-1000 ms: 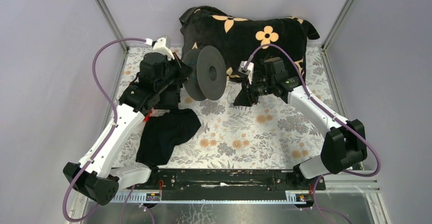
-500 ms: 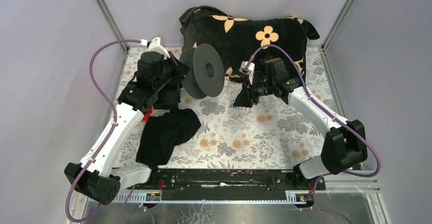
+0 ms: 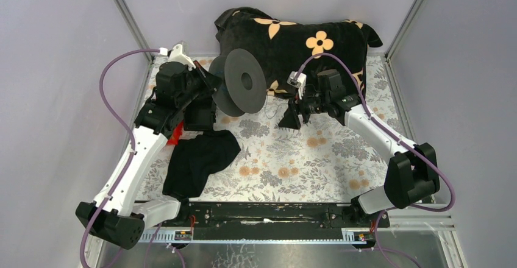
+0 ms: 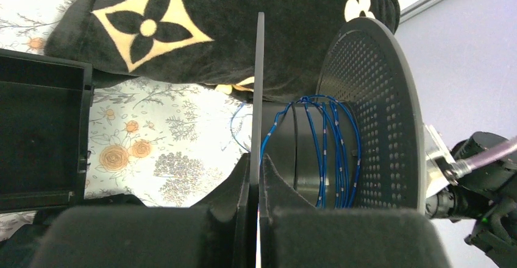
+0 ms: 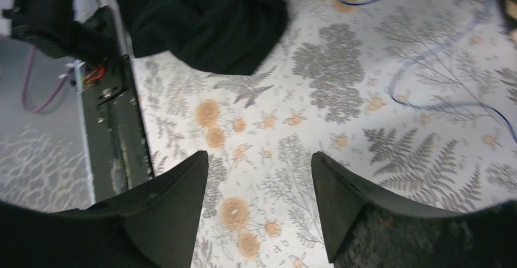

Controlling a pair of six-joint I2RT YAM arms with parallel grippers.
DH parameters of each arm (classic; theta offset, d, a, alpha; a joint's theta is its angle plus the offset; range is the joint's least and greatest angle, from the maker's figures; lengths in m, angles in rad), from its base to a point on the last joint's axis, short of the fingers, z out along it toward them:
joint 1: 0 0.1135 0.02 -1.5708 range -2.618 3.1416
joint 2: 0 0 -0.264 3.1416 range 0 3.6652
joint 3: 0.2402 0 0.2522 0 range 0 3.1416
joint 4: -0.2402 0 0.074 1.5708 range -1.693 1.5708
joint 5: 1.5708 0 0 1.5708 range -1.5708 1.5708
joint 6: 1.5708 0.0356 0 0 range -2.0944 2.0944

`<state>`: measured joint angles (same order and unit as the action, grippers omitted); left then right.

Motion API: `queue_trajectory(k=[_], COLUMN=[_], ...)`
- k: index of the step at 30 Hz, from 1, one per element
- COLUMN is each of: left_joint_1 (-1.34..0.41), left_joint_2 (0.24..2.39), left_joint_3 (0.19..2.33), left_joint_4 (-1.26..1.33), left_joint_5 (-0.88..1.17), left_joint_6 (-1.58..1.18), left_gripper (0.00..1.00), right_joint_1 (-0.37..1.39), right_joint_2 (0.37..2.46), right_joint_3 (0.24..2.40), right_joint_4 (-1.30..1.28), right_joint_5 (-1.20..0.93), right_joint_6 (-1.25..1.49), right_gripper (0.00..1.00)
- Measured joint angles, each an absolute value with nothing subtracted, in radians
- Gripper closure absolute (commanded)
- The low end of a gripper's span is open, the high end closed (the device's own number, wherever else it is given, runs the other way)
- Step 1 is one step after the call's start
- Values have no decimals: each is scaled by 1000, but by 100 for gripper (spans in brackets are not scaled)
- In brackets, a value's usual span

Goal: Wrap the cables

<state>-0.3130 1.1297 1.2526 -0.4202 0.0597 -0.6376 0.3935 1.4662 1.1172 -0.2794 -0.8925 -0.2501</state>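
Note:
I should lower my right gripper and move it toward the spool (image 3: pixel 242 89) onto the loose blue cable, since that cable hangs between the spool and my open fingers.
My left gripper (image 3: pixel 210 84) is shut on one flange of the big black spool (image 3: pixel 242 89) and holds it on edge above the table. In the left wrist view the gripper (image 4: pixel 256 164) clamps the thin flange (image 4: pixel 258 85), and several turns of thin blue cable (image 4: pixel 329 152) lie round the spool's hub. A loose blue cable (image 5: pixel 427 73) lies in curves on the floral cloth in the right wrist view. My right gripper (image 3: pixel 291 119) is open and empty just right of the spool, its fingers (image 5: pixel 171 201) above bare cloth.
A black plush pillow with tan flowers (image 3: pixel 305 39) lies at the back. A black cloth (image 3: pixel 198 158) lies front left, and a black open box (image 4: pixel 39 137) sits by the left arm. The black rail (image 3: pixel 268 210) runs along the near edge.
My left arm has carried the spool back and a little left, farther from the right gripper. The right gripper has shifted slightly and stays open.

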Motion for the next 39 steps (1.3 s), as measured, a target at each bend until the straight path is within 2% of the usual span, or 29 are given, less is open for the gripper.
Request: queue_trajectory(k=[6,11,20,29,35,37,39], left_joint_1=[-312,-312,-312,-312,-312,-312,-312], left_joint_2=[1126,1116,1100,1100,1100,1100,1101], left_joint_3=[1260,1262,1264,1267,1280,1282,1283], left_joint_4=[-421,-421,-421,-420,-419,-420,-420], left_joint_5=[119,168,223,238,240,240,237], left_joint_6=[-635,-630,-622,-619,-619,-619,-619], left_gripper=[100,100,100,100,100,100,100], right_joint_1=[392,390,390,390,390,390,390], right_joint_2=[1501,1650,1878,1995,2039,2048,2051], right_joint_3=[1112,1150,1194,1259,1276,1276,1276], right_joint_4=[-210,-168,-49,37,54,57,58], right_joint_5=[-719,-650,-694,-776,-812,-825,-837], right_joint_6=[-173,-113,-35,-2,5,8,9], right_gripper=[28,27,27,30,40,48,60])
